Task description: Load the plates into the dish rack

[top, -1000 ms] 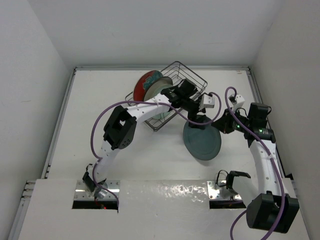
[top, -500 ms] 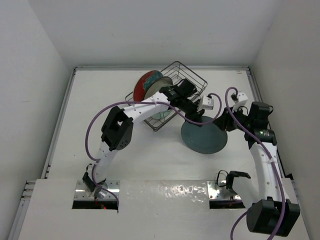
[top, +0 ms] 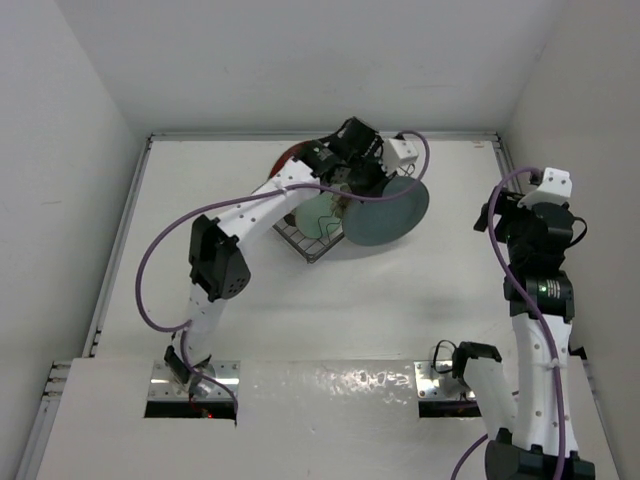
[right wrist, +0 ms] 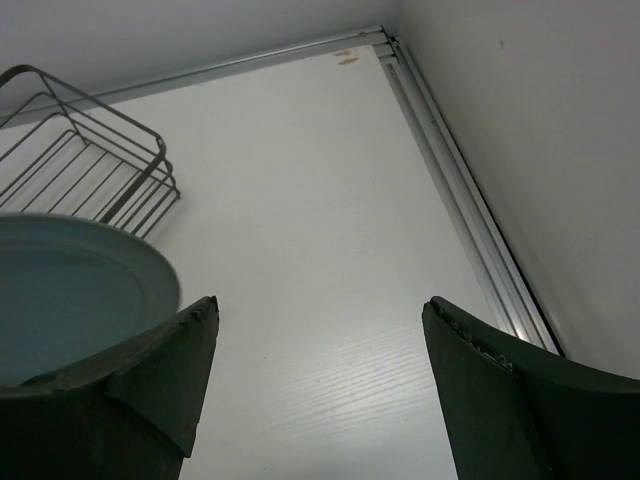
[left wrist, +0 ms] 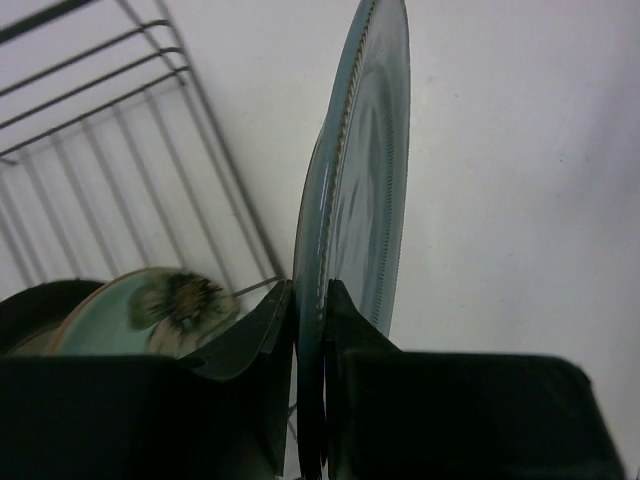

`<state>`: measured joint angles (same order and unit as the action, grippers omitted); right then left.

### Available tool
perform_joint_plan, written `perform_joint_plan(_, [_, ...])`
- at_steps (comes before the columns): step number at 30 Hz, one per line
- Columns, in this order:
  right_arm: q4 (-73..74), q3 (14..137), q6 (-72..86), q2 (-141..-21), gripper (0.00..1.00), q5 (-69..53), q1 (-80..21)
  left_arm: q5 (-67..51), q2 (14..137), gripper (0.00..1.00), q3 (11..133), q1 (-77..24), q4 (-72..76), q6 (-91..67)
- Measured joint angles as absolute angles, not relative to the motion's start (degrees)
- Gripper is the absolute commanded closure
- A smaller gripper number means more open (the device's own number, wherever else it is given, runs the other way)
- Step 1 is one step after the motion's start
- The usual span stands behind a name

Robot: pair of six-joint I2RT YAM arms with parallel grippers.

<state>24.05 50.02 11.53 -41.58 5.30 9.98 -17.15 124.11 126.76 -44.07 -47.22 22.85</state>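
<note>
I will next move my left gripper left in the top view, then down to the rack space beside the green plate (top: 314,214), as the rack's wires are bare there.
My left gripper (top: 368,180) is shut on the rim of the grey-teal plate (top: 388,211) and holds it off the table at the dish rack's (top: 310,243) right side. In the left wrist view the plate (left wrist: 362,170) stands edge-on, with the left gripper (left wrist: 310,292) pinching its lower rim. A red plate (top: 291,156) and a pale green plate (top: 314,214) stand in the rack; the green one (left wrist: 165,303) shows a dark flower motif. My right gripper (top: 489,214) is open and empty, well right of the plate; its jaws (right wrist: 320,310) stand wide over bare table.
The rack's wires (left wrist: 110,140) run left of the held plate, and the rack's corner (right wrist: 95,150) also shows in the right wrist view. A metal rail (right wrist: 455,180) edges the table along the right wall. White walls close in the back and both sides.
My left gripper shut on the grey-teal plate and carried it up and back toward the rack. My right gripper opened, let go of the plate and drew away to the right.
</note>
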Motion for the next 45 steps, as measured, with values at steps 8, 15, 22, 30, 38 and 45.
perform_joint_plan(8, [24.1, 47.97, 13.82, -42.24, 0.19, 7.75, 9.98, -7.27, 112.97, 1.0, 127.44, -42.76, -47.35, 22.17])
perform_joint_plan(15, [24.08, 46.57, 14.2, -42.28, 0.19, 7.75, 9.98, 2.59, 107.66, 1.0, 126.26, -41.91, -45.04, 24.97])
perform_joint_plan(22, [24.08, 46.54, 14.15, -42.35, 0.19, 7.75, 9.98, 3.9, 106.87, 1.0, 115.66, -40.32, -44.56, 24.75])
perform_joint_plan(30, [24.1, 46.48, 13.89, -42.33, 0.19, 7.68, 9.98, 3.88, 107.09, 1.0, 110.52, -39.7, -44.07, 24.12])
perform_joint_plan(38, [24.14, 46.37, 13.3, -42.11, 0.18, 7.53, 9.98, 5.85, 107.09, 1.0, 109.25, -39.7, -40.69, 22.7])
perform_joint_plan(45, [24.1, 45.8, 13.17, -42.46, 0.18, 7.27, 9.98, 8.45, 107.02, 1.0, 109.71, -39.7, -40.03, 18.61])
